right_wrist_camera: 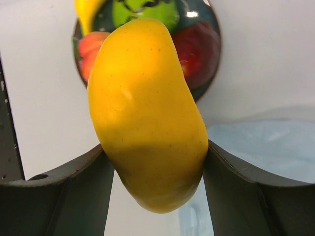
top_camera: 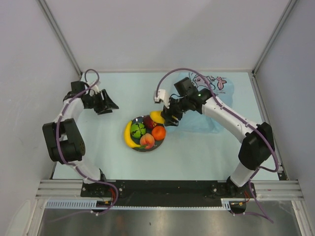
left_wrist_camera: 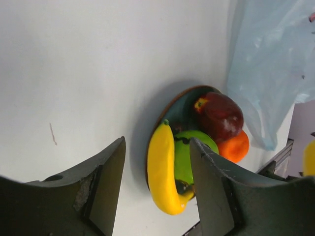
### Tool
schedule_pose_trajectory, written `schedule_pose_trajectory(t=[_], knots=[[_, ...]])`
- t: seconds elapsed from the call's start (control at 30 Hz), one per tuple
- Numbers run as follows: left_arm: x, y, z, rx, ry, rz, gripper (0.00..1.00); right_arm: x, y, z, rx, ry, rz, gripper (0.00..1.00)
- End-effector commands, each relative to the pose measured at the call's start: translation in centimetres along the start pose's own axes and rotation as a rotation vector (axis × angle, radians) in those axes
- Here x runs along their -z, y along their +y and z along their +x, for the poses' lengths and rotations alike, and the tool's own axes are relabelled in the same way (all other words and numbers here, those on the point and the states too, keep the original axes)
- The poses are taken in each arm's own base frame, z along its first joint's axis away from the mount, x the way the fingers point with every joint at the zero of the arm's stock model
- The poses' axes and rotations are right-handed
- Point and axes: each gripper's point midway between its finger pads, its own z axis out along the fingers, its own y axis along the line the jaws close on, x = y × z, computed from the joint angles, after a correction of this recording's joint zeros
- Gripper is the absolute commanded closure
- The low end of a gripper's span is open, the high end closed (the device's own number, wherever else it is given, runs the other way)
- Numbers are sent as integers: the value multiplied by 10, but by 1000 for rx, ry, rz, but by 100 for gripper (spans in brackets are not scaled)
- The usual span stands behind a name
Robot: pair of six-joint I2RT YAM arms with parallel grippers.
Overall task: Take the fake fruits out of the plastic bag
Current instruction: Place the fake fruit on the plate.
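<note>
My right gripper should next move down and to the left in the top view and let go of the mango [top_camera: 157, 117] on the plate's gathered fruits, which are below it on that side.
A yellow-orange mango [top_camera: 157, 117] [right_wrist_camera: 147, 113] is held between the fingers of my right gripper [top_camera: 170, 118] [right_wrist_camera: 153, 157], just above the far rim of the dark plate [top_camera: 135, 147]. On the plate lie a banana [top_camera: 129, 135] [left_wrist_camera: 162, 172], a green fruit [top_camera: 138, 129] [left_wrist_camera: 184, 157], a dark red apple [top_camera: 149, 123] [left_wrist_camera: 219, 115], an orange [top_camera: 158, 132] and a peach [top_camera: 147, 141]. The light blue plastic bag [top_camera: 215, 83] [left_wrist_camera: 270, 64] lies flat at the back right, partly under the right arm. My left gripper [top_camera: 109, 104] [left_wrist_camera: 156, 147] hangs open and empty, well left of the plate.
Grey walls enclose the light blue table on the left, back and right. The arm bases and a metal rail [top_camera: 167, 188] run along the near edge. A white connector [top_camera: 158, 96] is fixed to the right arm's wrist, with a cable running from it.
</note>
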Motion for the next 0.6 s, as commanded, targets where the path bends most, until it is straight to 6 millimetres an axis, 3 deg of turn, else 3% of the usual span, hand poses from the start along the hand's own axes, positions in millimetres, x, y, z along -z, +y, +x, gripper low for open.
schedule_pose_trajectory(t=[0.0, 0.07, 0.23, 0.3, 0.5, 0.57], knots=[[31, -44, 5, -110, -69, 115, 39, -10, 21, -18, 195, 8, -56, 53], [39, -54, 12, -122, -82, 146, 39, -13, 31, -31, 260, 8, -72, 53], [59, -79, 18, -127, -106, 207, 39, -41, 26, -26, 338, 135, -71, 53], [73, -96, 19, -159, -163, 240, 38, -40, 27, -31, 348, 156, -76, 53], [96, -117, 41, -190, -216, 274, 37, -67, 31, -3, 391, 289, -112, 53], [96, -113, 43, -195, -246, 254, 37, -71, 26, 1, 395, 309, -99, 53]])
